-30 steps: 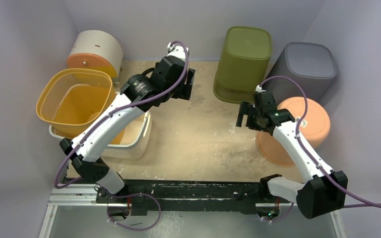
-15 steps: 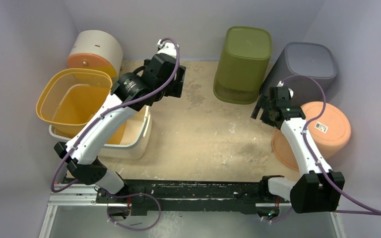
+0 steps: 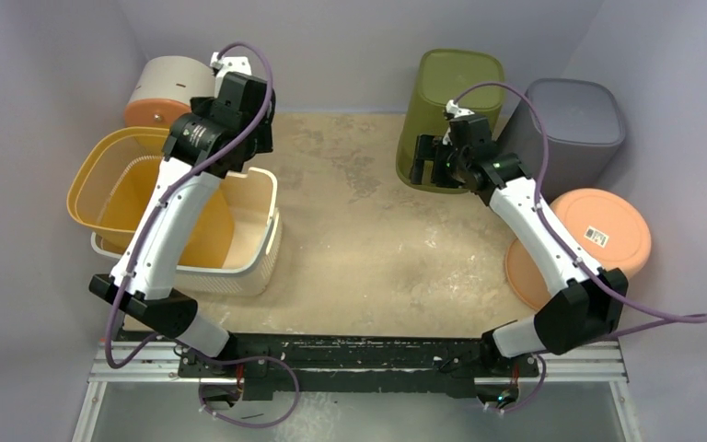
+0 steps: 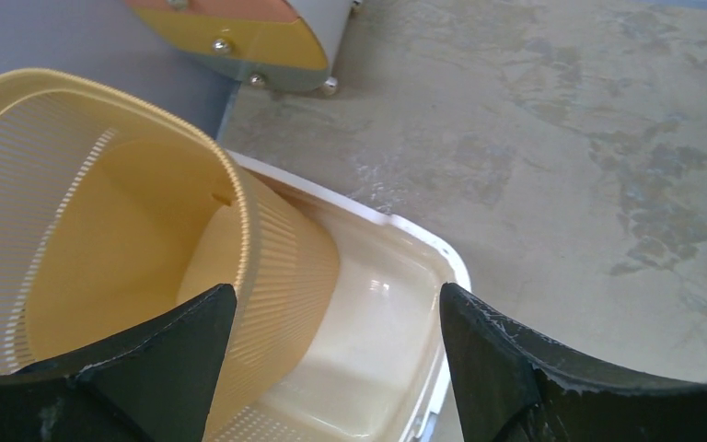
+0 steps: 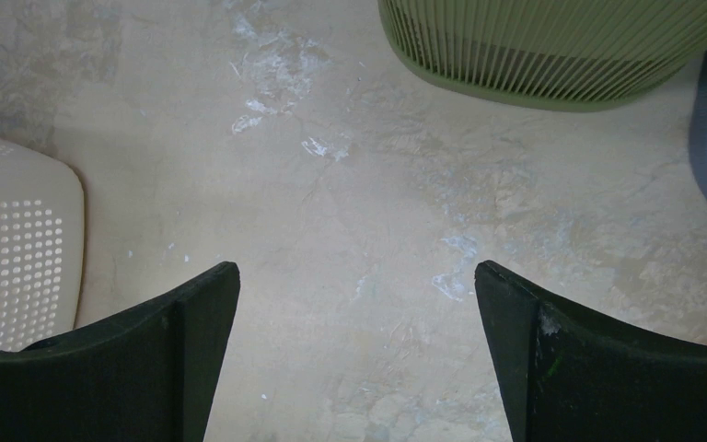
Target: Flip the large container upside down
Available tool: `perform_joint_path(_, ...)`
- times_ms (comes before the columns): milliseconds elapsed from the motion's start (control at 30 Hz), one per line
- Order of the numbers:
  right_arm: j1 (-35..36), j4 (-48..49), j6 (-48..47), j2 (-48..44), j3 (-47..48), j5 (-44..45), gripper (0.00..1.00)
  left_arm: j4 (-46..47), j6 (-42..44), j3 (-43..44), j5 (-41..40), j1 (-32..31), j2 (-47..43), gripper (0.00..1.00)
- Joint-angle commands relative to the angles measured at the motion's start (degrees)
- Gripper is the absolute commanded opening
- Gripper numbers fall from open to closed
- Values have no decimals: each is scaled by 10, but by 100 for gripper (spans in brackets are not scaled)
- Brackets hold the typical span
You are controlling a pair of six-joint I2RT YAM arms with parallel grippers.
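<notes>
The yellow basket's rim [image 4: 249, 241] juts above the white basket, so my left gripper comes down and to the left in the top view, astride it, next.
A large white perforated basket [image 3: 256, 250] stands upright at the left, and a yellow ribbed basket [image 3: 133, 184] sits tilted inside it. My left gripper [image 3: 250, 149] hovers open and empty above the white basket's far right corner. In the left wrist view [image 4: 336, 295] the yellow basket [image 4: 101, 230] and the white basket's inner wall [image 4: 396, 304] show between the fingers. My right gripper [image 3: 427, 172] is open and empty in front of the green bin [image 3: 456, 101]. In the right wrist view [image 5: 357, 272] it is over bare floor.
The green bin [image 5: 552, 46], a grey bin [image 3: 575, 124] and an orange tub [image 3: 608, 239] stand upside down at the right. A cream and orange drum [image 3: 175, 92] lies on its side at the back left. The white basket's corner [image 5: 14, 258] shows in the right wrist view.
My left arm swung left from the table's middle to above the baskets. My right arm moved away from the orange tub to the green bin. The orange tub shifted right.
</notes>
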Motion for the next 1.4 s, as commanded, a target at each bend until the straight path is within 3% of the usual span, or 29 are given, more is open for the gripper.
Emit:
perform_joint_path(0, 0, 18, -16, 12, 20, -34, 100, -14, -14, -18, -32, 34, -40, 78)
perform_joint_path(267, 0, 28, -36, 41, 28, -67, 100, 29, -15, -117, -18, 116, -74, 78)
perform_joint_path(400, 0, 28, -46, 44, 30, -64, 100, 76, -10, -170, 56, 172, -82, 78)
perform_joint_path(667, 0, 32, -42, 31, 18, -63, 100, 143, -11, -231, 90, 185, -62, 74)
perform_joint_path(1133, 0, 37, -37, 15, 5, -40, 100, 164, -14, -249, 99, 185, -50, 21)
perform_joint_path(1233, 0, 34, -37, 15, 7, -38, 100, 153, -14, -253, 90, 185, -51, 0)
perform_joint_path(1367, 0, 34, -37, 15, 7, -36, 100, 140, -8, -238, 72, 185, -57, 0)
